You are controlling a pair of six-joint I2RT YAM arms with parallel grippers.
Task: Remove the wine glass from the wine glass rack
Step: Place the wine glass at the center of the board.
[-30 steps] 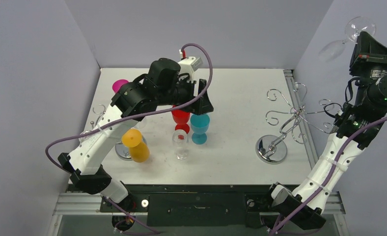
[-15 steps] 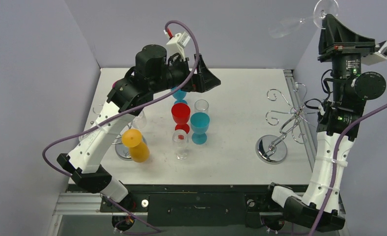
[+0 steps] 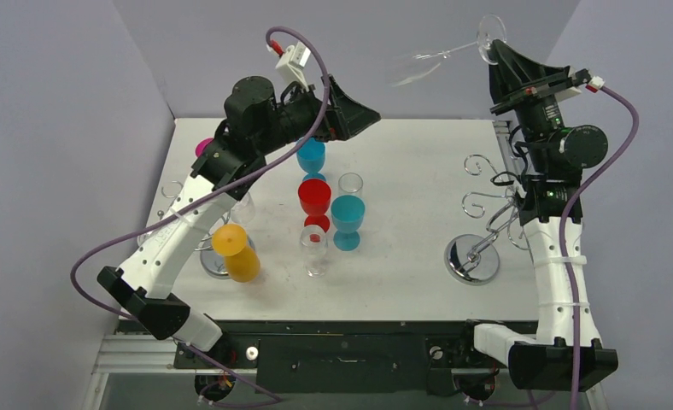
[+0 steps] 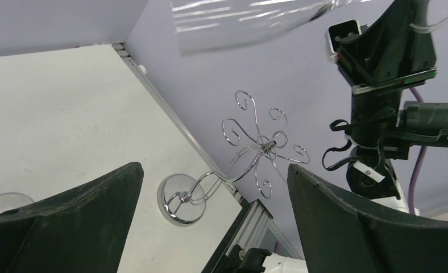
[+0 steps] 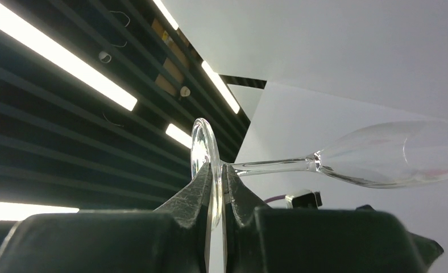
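Observation:
I will next tilt my left gripper up toward the sideways bowl and close it on the bowl's open rim (image 3: pixel 394 73) (image 4: pixel 177 34), since my right gripper holds the glass's foot and that end is free.
A clear wine glass (image 3: pixel 420 65) lies sideways in the air, high above the table's back right, its bowl pointing left. My right gripper (image 3: pixel 495 51) is shut on the rim of its round foot (image 5: pixel 203 149), and the stem and bowl (image 5: pixel 389 153) reach out to the right in the right wrist view. The chrome wire rack (image 3: pixel 491 213) stands on its round base (image 3: pixel 471 259) below, with no glass on its hooks. My left gripper (image 3: pixel 360 113) is raised and open, facing the glass, with nothing between its fingers. In its view the bowl (image 4: pixel 239 23) is above and the rack (image 4: pixel 256 148) beyond.
Several cups stand mid-table: a red goblet (image 3: pixel 314 199), a teal one (image 3: pixel 348 218), a blue one (image 3: pixel 311 156), two clear glasses (image 3: pixel 315 250), an orange cup (image 3: pixel 237 249) and a pink one (image 3: pixel 207 148). A second wire rack (image 3: pixel 172 195) stands at the left. Walls close three sides.
My right arm has swung the glass up and leftward from the far right corner. My left gripper has risen off the cups, turned right and stayed open.

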